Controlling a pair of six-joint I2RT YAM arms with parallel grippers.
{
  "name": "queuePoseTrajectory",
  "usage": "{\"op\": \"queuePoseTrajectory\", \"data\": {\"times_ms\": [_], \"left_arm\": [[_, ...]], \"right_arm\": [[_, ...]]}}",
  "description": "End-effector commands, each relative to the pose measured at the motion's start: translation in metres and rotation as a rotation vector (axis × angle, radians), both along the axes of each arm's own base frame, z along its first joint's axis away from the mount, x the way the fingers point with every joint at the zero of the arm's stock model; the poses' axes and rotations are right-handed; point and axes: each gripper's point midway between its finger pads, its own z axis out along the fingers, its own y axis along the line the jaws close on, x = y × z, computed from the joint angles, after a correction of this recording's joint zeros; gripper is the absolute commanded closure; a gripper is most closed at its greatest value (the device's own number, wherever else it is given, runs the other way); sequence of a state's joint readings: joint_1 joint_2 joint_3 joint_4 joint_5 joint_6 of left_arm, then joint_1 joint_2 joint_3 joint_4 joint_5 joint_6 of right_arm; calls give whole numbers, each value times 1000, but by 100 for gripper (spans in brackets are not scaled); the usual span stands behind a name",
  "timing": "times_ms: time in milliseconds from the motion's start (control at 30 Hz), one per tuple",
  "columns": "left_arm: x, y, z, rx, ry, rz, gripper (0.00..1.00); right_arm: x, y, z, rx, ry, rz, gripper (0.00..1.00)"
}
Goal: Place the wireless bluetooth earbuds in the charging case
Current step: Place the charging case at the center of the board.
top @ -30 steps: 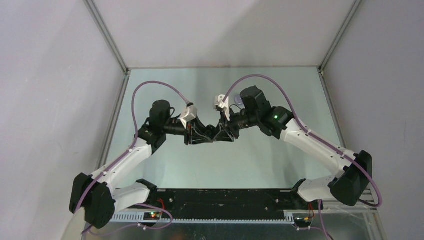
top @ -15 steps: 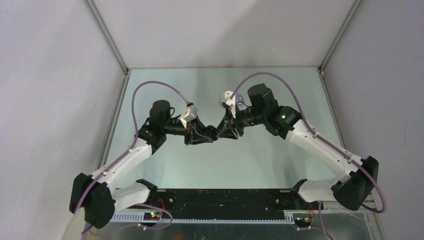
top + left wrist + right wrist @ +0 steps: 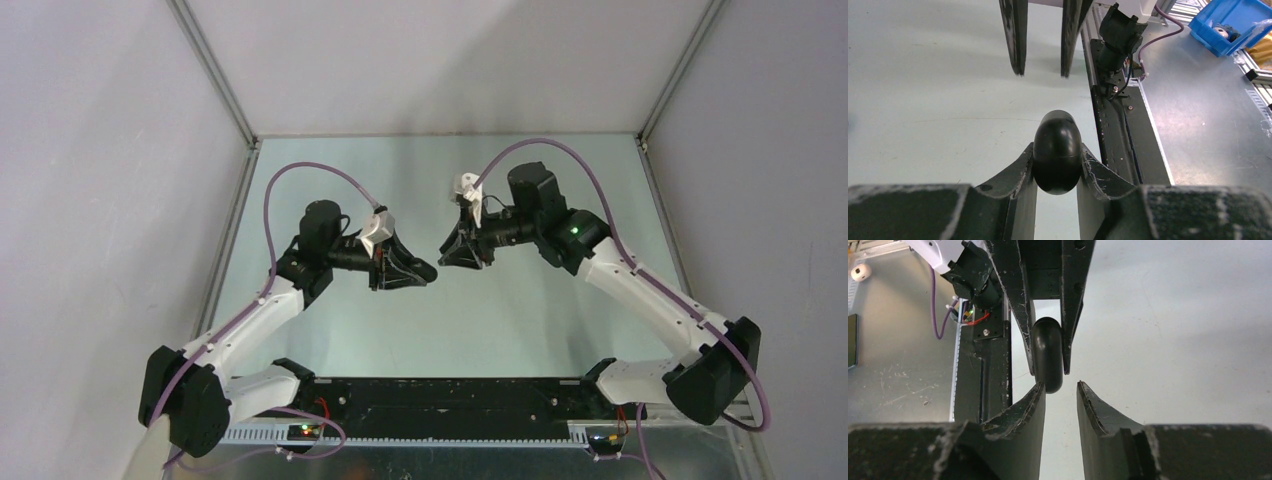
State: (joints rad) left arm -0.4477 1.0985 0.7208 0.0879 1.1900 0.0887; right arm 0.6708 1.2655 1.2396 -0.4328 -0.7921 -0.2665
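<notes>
The clear spot on the bare tabletop is outward of and below the left gripper, so the left gripper will next carry the closed case outward and down and release it there.
A glossy black egg-shaped charging case, closed with a fine seam around it, is pinched between the tips of my left gripper, held above the table at centre. My right gripper faces it tip to tip, open and empty, a small gap away. The right wrist view shows the case end-on between the left fingers. In the left wrist view the right fingers stand apart beyond the case. No earbuds are in view.
The pale green table top lies under both grippers. The black base rail runs along the near edge, and also shows in the right wrist view. A blue bin sits off the table beyond the rail.
The right gripper, which met the left gripper at the case, has drawn back to the right and up. The left gripper has stayed still, holding the case.
</notes>
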Motion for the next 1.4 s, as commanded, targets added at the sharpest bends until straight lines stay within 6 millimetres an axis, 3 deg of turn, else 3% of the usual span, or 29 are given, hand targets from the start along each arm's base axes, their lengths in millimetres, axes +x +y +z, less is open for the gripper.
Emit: {"op": "queuePoseTrajectory", "data": {"times_ms": [0, 167, 300, 567, 800, 900, 1033, 1100, 1233, 1367], "left_arm": [[-4, -1, 20, -41, -90, -34, 100], [-5, -1, 22, -43, -94, -36, 100], [-5, -1, 22, -43, -93, -37, 100], [-7, -1, 24, -47, -97, -44, 100], [-6, -1, 24, -45, -97, -37, 100], [8, -3, 25, -47, -97, 31, 100], [47, -9, 28, -69, -25, 220, 100], [62, -12, 29, -95, 12, 284, 100], [96, -14, 15, -87, 86, 416, 100], [125, -11, -4, -25, 113, 529, 100]], "right_arm": [[-11, 13, -9, -6, -15, 81, 65], [-20, 25, -27, -69, -56, 106, 46], [-16, 28, -34, -96, -77, 99, 39], [-13, 29, -45, -123, -73, 105, 41], [-13, 28, -46, -128, -79, 106, 52], [-6, 24, -41, -127, -106, 70, 47], [13, 3, -15, -75, -138, -27, 32], [40, -23, -1, -42, -125, -143, 18], [72, -67, 22, 34, -75, -307, 2], [93, -103, 30, 109, -38, -425, 1]]}}
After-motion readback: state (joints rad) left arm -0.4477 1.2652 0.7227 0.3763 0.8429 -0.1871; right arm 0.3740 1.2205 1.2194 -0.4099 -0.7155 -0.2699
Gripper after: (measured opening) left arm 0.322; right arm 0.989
